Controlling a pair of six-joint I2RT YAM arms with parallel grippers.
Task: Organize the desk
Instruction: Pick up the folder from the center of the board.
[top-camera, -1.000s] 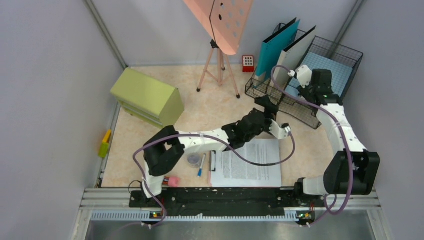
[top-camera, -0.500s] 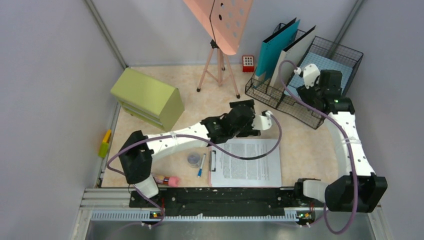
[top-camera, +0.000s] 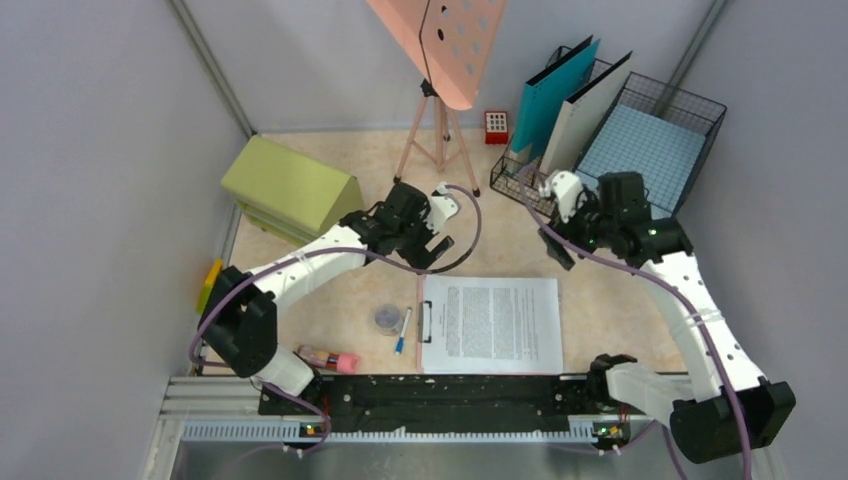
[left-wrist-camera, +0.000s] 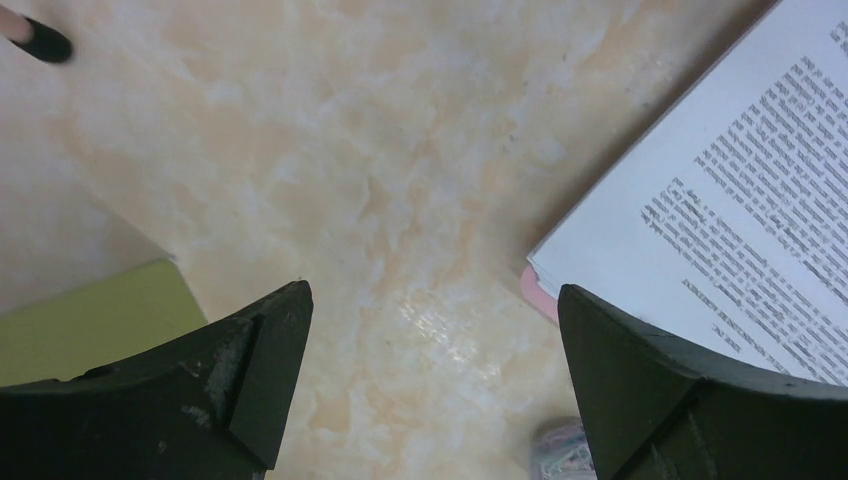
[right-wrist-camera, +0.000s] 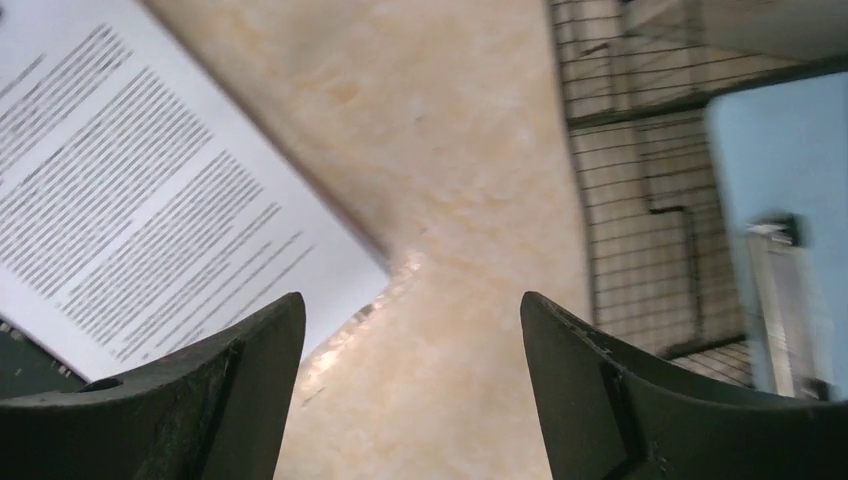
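Observation:
The left gripper lowers and comes back onto the clipboard's far corner by the clip (top-camera: 424, 279) (left-wrist-camera: 535, 277) next, since that corner lies below and back of its open fingers.
The desk (top-camera: 500, 235) is a pale beige marbled tabletop; it also fills the left wrist view (left-wrist-camera: 400, 170) and the right wrist view (right-wrist-camera: 470, 140). My left gripper (top-camera: 432, 248) is open and empty. It hangs over bare desk between the green cabinet (top-camera: 295, 195) and the clipboard of printed paper (top-camera: 495, 325), as the left wrist view (left-wrist-camera: 432, 290) shows. My right gripper (top-camera: 556, 247) is open and empty over bare desk, just beyond the paper's far right corner (right-wrist-camera: 130, 200), as the right wrist view (right-wrist-camera: 412, 298) shows.
A pink music stand on a tripod (top-camera: 440, 130), a red block (top-camera: 496, 127), a wire rack with folders (top-camera: 560, 110) and a wire tray with blue paper (top-camera: 650, 145) stand at the back. A clip dish (top-camera: 387, 318), a pen (top-camera: 402, 330), a pink-tipped item (top-camera: 335, 358) and a yellow-green item (top-camera: 210, 287) lie near.
My left gripper swung left from over the clipboard's far edge toward the green cabinet. My right gripper came away from the wire tray, forward and left, to the desk by the paper.

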